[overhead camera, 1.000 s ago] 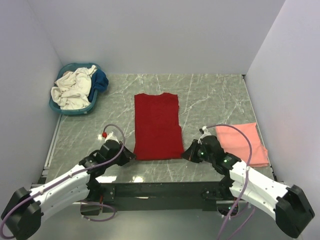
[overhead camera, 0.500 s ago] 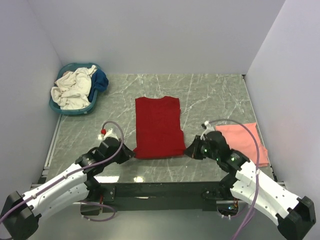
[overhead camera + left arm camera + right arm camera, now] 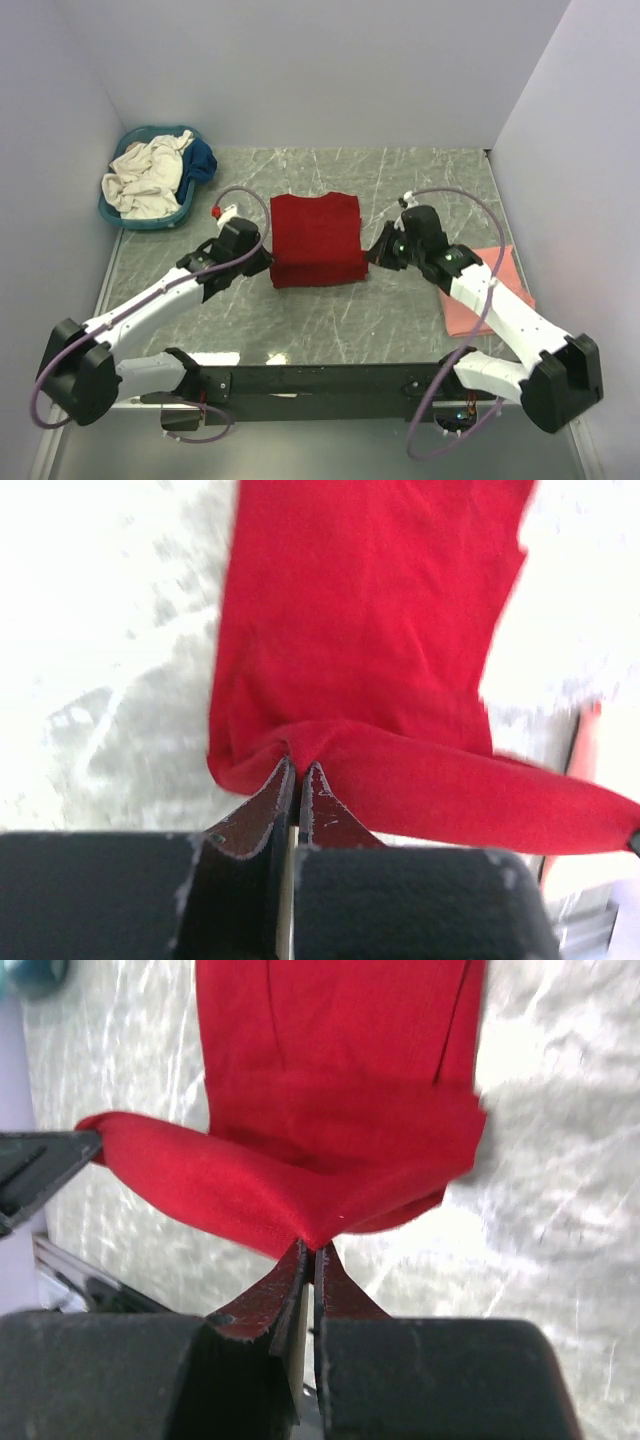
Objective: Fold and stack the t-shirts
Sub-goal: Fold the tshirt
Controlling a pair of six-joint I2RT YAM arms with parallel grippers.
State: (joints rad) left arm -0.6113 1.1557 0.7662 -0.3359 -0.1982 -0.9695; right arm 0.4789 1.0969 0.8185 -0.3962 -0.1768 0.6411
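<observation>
My right gripper is holding the hem corner and should take it outward to the neckline end next, before I open, because the deep red t-shirt's far part is uncovered.
The deep red t-shirt [image 3: 317,240] lies mid-table, its near hem lifted and carried back over the rest of it. My left gripper [image 3: 266,262] is shut on the hem's left corner [image 3: 290,748]. At the right corner [image 3: 318,1232], my right gripper [image 3: 372,256] is shut on the cloth. The hem sags between the two grips. A salmon pink t-shirt [image 3: 492,290] lies folded flat at the right, partly under my right arm. Cream-white [image 3: 142,178] and dark blue [image 3: 203,160] shirts are heaped in the basket.
A teal plastic basket [image 3: 150,219] stands in the far left corner against the walls. White walls close the table at the back and on both sides. A black rail [image 3: 320,380] runs along the near edge.
Both grippers have moved away from the near edge toward the back, carrying the red shirt's near hem over its body. The visible red shape has grown shorter.
</observation>
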